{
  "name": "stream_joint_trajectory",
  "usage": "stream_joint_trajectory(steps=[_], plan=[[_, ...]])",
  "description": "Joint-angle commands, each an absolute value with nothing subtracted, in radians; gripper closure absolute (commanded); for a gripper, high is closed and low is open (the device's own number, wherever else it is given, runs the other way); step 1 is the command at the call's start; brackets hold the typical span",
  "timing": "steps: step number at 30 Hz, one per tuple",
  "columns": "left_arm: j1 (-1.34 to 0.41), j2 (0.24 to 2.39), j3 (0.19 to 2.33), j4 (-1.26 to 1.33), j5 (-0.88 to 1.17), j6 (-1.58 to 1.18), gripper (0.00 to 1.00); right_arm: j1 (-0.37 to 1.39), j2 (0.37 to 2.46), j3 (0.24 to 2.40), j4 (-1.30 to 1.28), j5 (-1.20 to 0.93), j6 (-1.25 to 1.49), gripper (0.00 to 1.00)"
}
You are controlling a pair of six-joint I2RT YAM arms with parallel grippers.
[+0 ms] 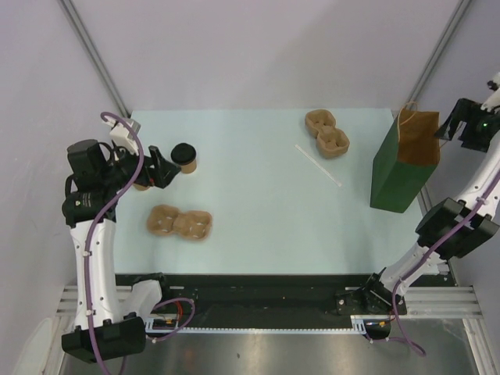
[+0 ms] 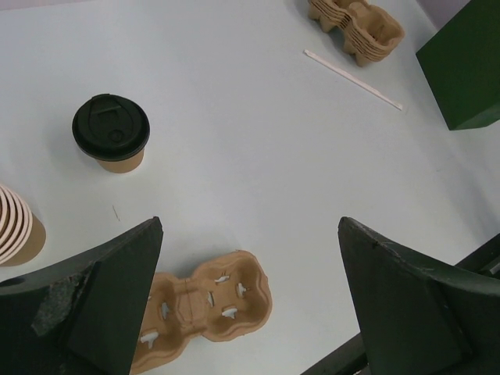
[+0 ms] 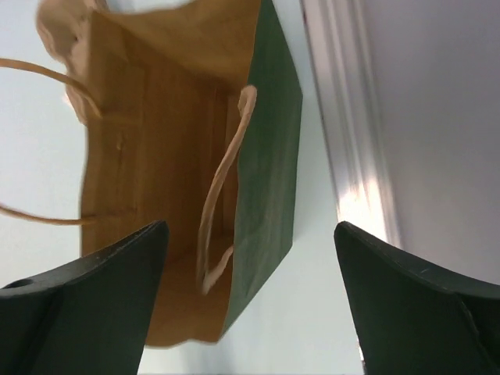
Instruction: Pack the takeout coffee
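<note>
The bag's nearest rope handle sits closer to the gripper's finger by the bag (image 1: 402,168), so my right gripper should move toward the bag's opening and onto that handle.
The takeout coffee (image 1: 184,157), a short brown cup with a black lid (image 2: 111,133), stands upright at the table's left. My left gripper (image 1: 159,169) hovers just left of it, above the table. It is open, with nothing between its fingers (image 2: 250,226). At the right edge a tall green paper bag (image 1: 402,168) stands open, its brown inside and rope handles showing (image 3: 269,141). My right gripper (image 1: 455,123) hangs above and just right of the bag's mouth. It is open and empty (image 3: 250,226).
A two-cup pulp carrier (image 1: 179,223) lies in front of the coffee (image 2: 207,301). A stack of carriers (image 1: 326,133) sits at the back right, with a white straw (image 1: 318,165) beside it. Stacked pale lidless cups (image 2: 16,226) stand under my left arm.
</note>
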State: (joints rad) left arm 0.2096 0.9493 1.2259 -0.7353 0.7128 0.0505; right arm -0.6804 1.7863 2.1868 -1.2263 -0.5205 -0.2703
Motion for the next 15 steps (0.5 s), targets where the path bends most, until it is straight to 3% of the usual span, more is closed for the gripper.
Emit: stream_joint_trajectory(steps=[1, 5, 8, 9, 11, 12, 15], plan=[[0.204, 0.959, 1.209, -0.66, 0.749, 0.02, 0.01, -0.626, 1.758, 2.135, -1.24, -0.473, -0.278, 0.09], [0.204, 0.965, 1.192, -0.641, 0.75, 0.023, 0.0, -0.58, 1.763, 2.086, -1.178, -0.427, -0.252, 0.23], [0.204, 0.969, 1.187, -0.638, 0.749, 0.02, 0.0, -0.554, 1.773, 2.092, -1.157, -0.397, -0.236, 0.51], [0.204, 0.971, 1.187, -0.637, 0.75, 0.02, 0.01, -0.545, 1.773, 2.097, -1.157, -0.388, -0.233, 0.69], [0.204, 0.971, 1.192, -0.637, 0.744, 0.018, 0.01, -0.537, 1.77, 2.123, -1.16, -0.38, -0.23, 0.85], [0.206, 0.971, 1.195, -0.638, 0.742, 0.018, 0.0, -0.535, 1.766, 2.134, -1.17, -0.374, -0.233, 1.0], [0.204, 0.969, 1.204, -0.641, 0.742, 0.017, 0.01, -0.532, 1.743, 2.192, -1.201, -0.397, -0.248, 1.0]])
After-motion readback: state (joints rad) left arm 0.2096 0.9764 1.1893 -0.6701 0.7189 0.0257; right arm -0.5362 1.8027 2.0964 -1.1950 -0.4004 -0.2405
